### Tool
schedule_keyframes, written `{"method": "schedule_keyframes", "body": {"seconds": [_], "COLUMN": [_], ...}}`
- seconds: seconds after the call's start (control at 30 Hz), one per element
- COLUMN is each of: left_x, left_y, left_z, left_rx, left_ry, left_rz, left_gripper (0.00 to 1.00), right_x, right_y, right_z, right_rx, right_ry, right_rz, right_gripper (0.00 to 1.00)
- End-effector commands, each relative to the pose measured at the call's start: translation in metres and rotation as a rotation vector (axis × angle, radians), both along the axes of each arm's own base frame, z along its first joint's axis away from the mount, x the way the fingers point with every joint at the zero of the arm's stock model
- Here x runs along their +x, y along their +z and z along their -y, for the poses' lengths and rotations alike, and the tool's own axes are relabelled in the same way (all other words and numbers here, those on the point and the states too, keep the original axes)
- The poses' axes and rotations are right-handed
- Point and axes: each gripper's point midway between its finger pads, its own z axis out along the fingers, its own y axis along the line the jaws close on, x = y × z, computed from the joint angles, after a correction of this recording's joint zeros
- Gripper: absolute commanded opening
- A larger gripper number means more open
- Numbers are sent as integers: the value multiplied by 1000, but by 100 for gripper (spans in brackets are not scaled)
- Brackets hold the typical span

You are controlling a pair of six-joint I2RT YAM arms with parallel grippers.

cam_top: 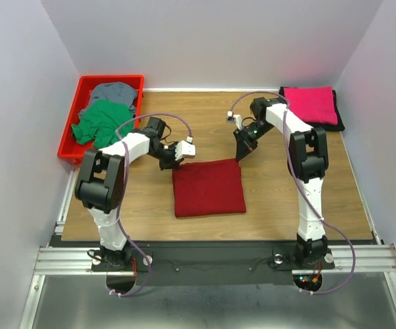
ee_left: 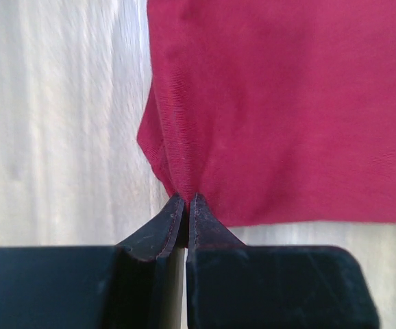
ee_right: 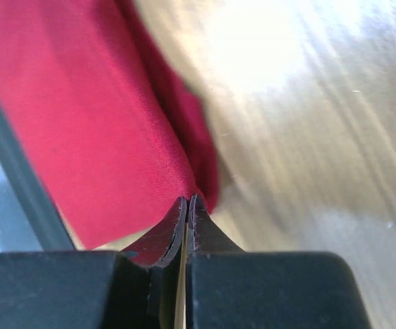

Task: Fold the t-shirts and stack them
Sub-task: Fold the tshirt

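The left gripper drags the t-shirt's corner it holds outward over the bare wood beyond next and releases it, because both far corners of the dark red t-shirt (cam_top: 208, 186) are pinched.
A dark red t-shirt (cam_top: 208, 186) lies folded into a square in the middle of the table. My left gripper (cam_top: 176, 163) is shut on its far left corner, and in the left wrist view the cloth (ee_left: 273, 110) bunches into the pinched jaws (ee_left: 186, 200). At the far right corner my right gripper (cam_top: 240, 157) is shut on the shirt, the fabric (ee_right: 95, 137) drawn to a point at its tips (ee_right: 188, 201). A bright pink t-shirt (cam_top: 310, 103) lies folded on a black t-shirt (cam_top: 338, 126) at the back right. Green (cam_top: 102, 122) and grey (cam_top: 114, 90) t-shirts lie crumpled in the tray.
The red plastic tray (cam_top: 71, 130) stands at the back left corner of the wooden table (cam_top: 273, 199). White walls close in the left, back and right sides. A metal rail (cam_top: 212, 257) runs along the near edge by the arm bases.
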Motion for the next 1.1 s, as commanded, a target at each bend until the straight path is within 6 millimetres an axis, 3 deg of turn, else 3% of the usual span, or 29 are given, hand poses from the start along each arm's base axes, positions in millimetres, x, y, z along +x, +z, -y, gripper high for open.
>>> {"method": "schedule_keyframes", "body": {"seconds": [0.0,0.1,0.2,0.33,0.37,0.43,0.5,0.53,0.57,0.67,0.7,0.73,0.77,0.8,0.83,0.87,0.9,0.93,0.97,1.07], "left_x": [30,48,65,86,91,97,103,104,106,104,101,95,87,77,72,59,54,48,36,30], "left_y": [1,3,-6,-3,1,7,36,49,74,111,138,148,151,171,175,169,181,181,169,174], "left_z": [2,4,4,3,3,-3,-4,-5,-10,-17,-13,-10,-5,9,17,27,41,48,55,75], "left_rx": [-2,-6,-10,-11,-16,-13,-69,-97,-147,-246,-310,-357,-390,-474,-518,-569,-648,-680,-700,-792], "left_ry": [72,125,178,246,261,329,375,397,418,507,507,542,537,490,490,553,491,485,553,519], "left_rz": [27,40,19,23,28,0,-9,-7,14,3,33,-17,-51,-77,-124,-285,-318,-367,-530,-565], "left_gripper": [7,10,11,13,15,20,44,58,72,74,77,89,93,94,94,94,95,95,95,95], "right_x": [24,31,55,88,89,99,105,107,109,113,109,105,100,87,81,72,61,54,42,29], "right_y": [-20,-30,-42,-38,-39,-24,-4,5,25,62,84,95,103,115,126,122,130,130,123,108], "right_z": [0,4,6,4,3,1,3,5,8,9,3,-3,-9,-23,-31,-37,-51,-58,-67,-82], "right_rx": [-39,-78,-133,-145,-148,-143,-140,-134,-121,-58,2,44,92,190,252,287,362,375,375,402], "right_ry": [-40,-68,-136,-208,-218,-255,-287,-303,-326,-397,-398,-413,-407,-374,-387,-386,-341,-352,-334,-326], "right_rz": [52,72,116,178,171,194,232,244,275,299,323,308,288,234,185,111,61,-1,-41,-161], "right_gripper": [1,1,1,1,1,18,43,47,55,66,87,91,97,97,98,98,99,99,99,99]}}
